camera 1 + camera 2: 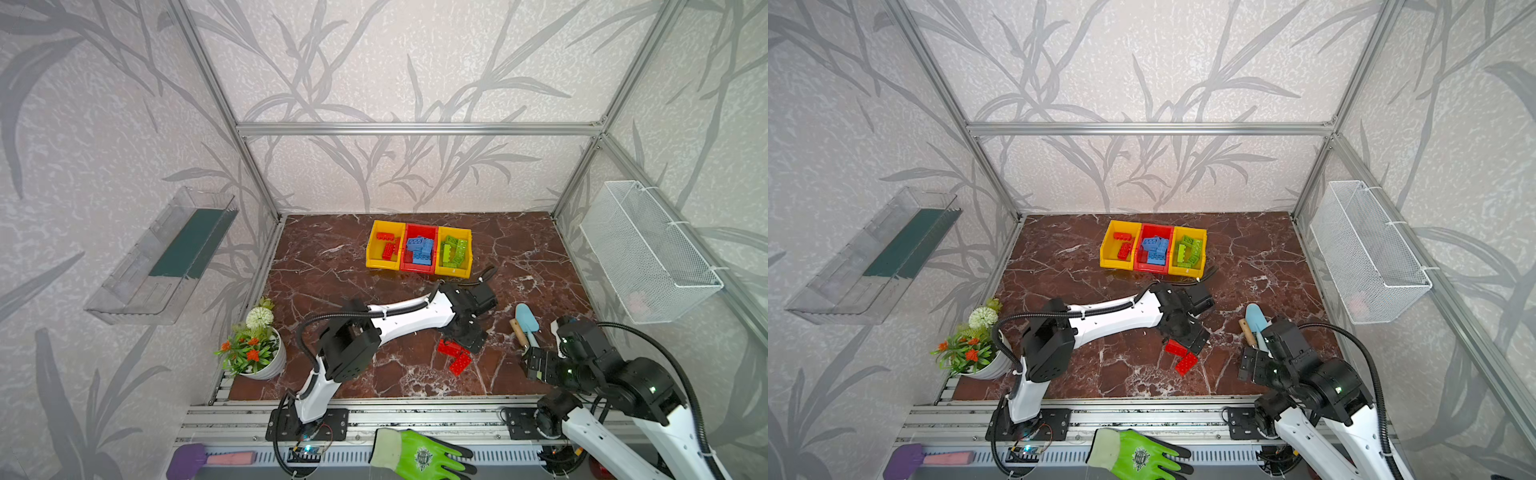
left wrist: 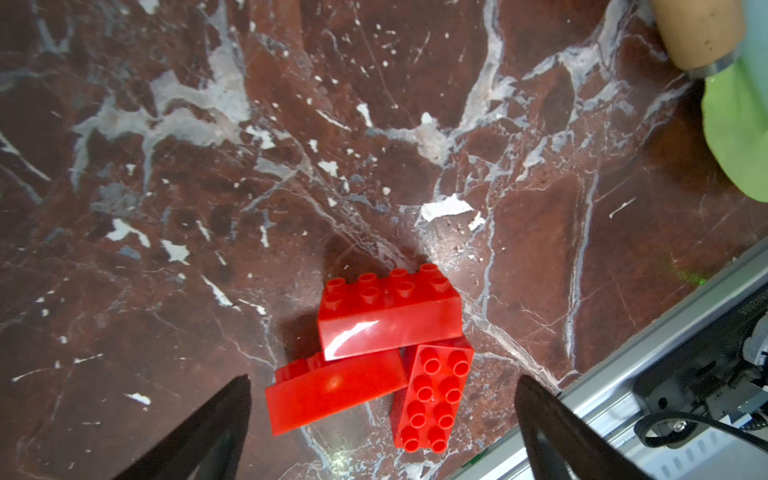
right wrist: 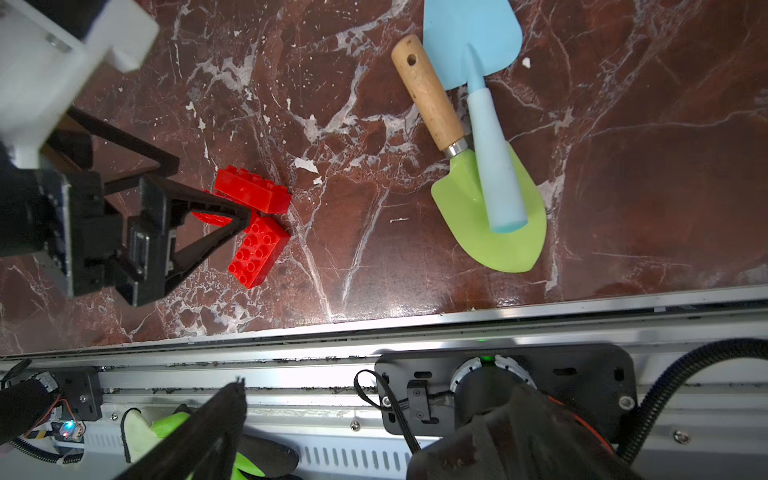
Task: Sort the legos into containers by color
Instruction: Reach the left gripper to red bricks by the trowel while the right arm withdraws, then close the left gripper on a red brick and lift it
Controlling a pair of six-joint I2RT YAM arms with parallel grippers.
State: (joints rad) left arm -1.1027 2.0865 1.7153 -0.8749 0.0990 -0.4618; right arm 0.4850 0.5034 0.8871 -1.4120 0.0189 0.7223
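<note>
Next, my left gripper moves down, open fingers astride the short ends of the leaning red lego (image 2: 390, 313), as it sits below them at the heap's far side.
Three red legos (image 1: 455, 355) (image 1: 1181, 356) lie touching in a small heap on the marble floor, front middle. In the left wrist view one red lego (image 2: 390, 316) leans on a tipped one (image 2: 332, 390) beside a studs-up one (image 2: 434, 399). My left gripper (image 2: 382, 378) (image 1: 461, 343) hangs open just over them, holding nothing. The containers stand at the back: a yellow bin (image 1: 381, 263) with red legos, a red bin (image 1: 417, 267) with blue ones, a yellow bin (image 1: 453, 271) with green ones. My right gripper (image 3: 379, 384) (image 1: 536, 365) is open and empty at the front right, over the rail.
A green trowel (image 3: 490, 224) and a blue trowel (image 1: 525, 318) lie crossed to the right of the red heap. A potted plant (image 1: 255, 345) stands front left. A wire basket (image 1: 648, 253) and a clear tray (image 1: 162, 257) hang on the side walls. A green glove (image 1: 419, 455) lies beyond the front rail (image 1: 415, 411).
</note>
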